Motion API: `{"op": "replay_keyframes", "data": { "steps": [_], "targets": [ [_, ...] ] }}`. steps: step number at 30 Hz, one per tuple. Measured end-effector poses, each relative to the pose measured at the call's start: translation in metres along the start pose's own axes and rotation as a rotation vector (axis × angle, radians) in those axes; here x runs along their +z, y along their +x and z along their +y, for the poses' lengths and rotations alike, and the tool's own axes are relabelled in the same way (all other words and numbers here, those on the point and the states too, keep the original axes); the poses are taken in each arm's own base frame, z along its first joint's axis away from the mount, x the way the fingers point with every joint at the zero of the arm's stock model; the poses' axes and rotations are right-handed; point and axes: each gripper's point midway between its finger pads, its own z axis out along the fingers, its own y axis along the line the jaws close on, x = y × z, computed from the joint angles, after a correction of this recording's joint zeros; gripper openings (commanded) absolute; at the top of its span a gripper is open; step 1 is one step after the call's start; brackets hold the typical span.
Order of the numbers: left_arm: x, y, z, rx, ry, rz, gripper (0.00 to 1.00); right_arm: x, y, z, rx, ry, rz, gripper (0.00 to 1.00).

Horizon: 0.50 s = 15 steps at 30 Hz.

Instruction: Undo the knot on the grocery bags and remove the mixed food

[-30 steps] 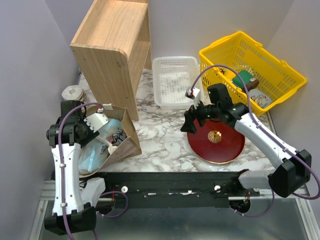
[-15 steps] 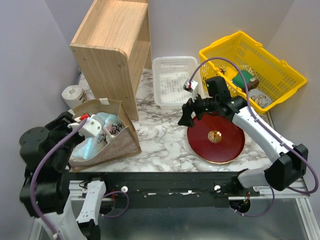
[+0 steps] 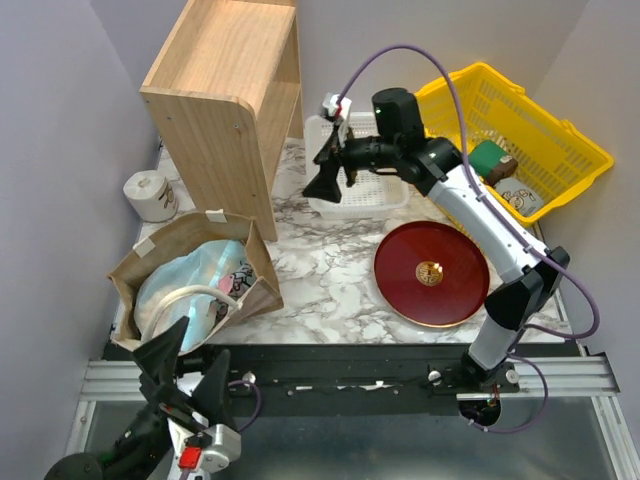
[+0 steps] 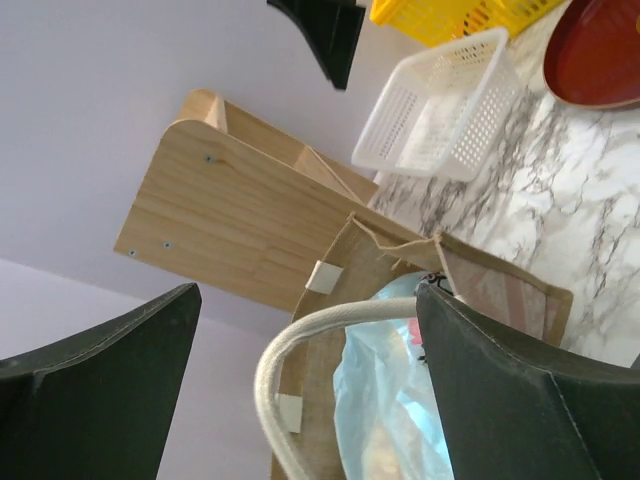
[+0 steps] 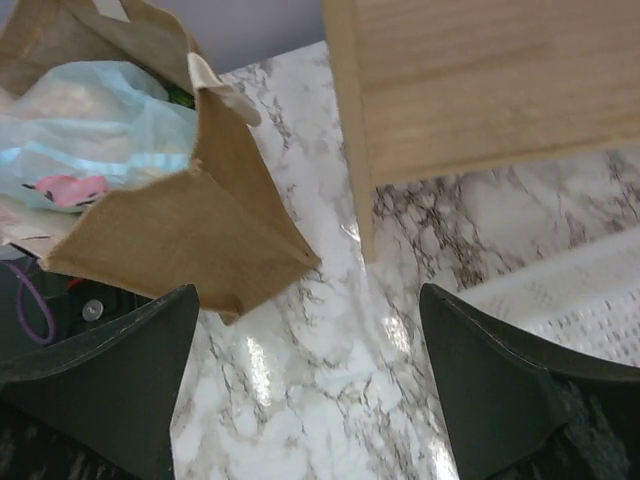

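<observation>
The light blue plastic bag [image 3: 195, 280] [image 4: 395, 400] lies outward of and below my left gripper, which next needs to move outward past the rope handle and down onto it.
The brown paper bag [image 3: 255, 285] stands at the table's left front, mouth up. The light blue plastic bag [image 3: 195, 280] with dark print lies inside it, under a cream rope handle [image 3: 190, 296]. I cannot make out the knot, and the food is hidden inside the blue bag. My left gripper [image 3: 203, 340] is open and empty at the near edge, just in front of the paper bag. In the left wrist view the rope handle [image 4: 300, 335] and blue bag [image 4: 395, 400] show between its fingers. My right gripper [image 3: 325, 172] is open and empty, raised over the white basket's left side.
A wooden shelf unit [image 3: 225, 90] stands behind the bag. A white perforated basket [image 3: 350, 130] is at the back centre. A yellow basket [image 3: 500, 130] of goods is at the back right. A red plate [image 3: 430, 272] lies right of centre, and a paper roll [image 3: 150, 195] at far left.
My left arm has drawn back out of the paper bag to the near edge. My right arm has swung from over the red plate to the back, over the white basket.
</observation>
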Motion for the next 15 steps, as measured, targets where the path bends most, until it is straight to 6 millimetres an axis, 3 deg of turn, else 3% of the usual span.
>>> {"op": "replay_keyframes", "data": {
  "steps": [3, 6, 10, 12, 15],
  "targets": [
    [-0.001, 0.002, 0.006, -0.067, -0.068, -0.003, 0.98, 0.020, -0.007, 0.030, -0.065, -0.064, -0.003, 1.00],
    [0.022, 0.038, 0.058, -0.286, -0.197, 0.143, 0.98, 0.040, -0.006, 0.073, -0.148, -0.148, 0.008, 1.00],
    [0.078, 0.083, 0.147, -0.536, -0.306, 0.292, 0.98, 0.056, 0.008, 0.115, -0.209, -0.230, 0.039, 1.00],
    [0.104, 0.102, 0.158, -0.622, -0.298, 0.308, 0.98, 0.059, 0.016, 0.122, -0.211, -0.246, 0.057, 1.00],
    [0.110, 0.116, 0.140, -0.733, -0.283, 0.334, 0.97, 0.061, 0.018, 0.119, -0.219, -0.226, 0.065, 1.00]
  ]
}}
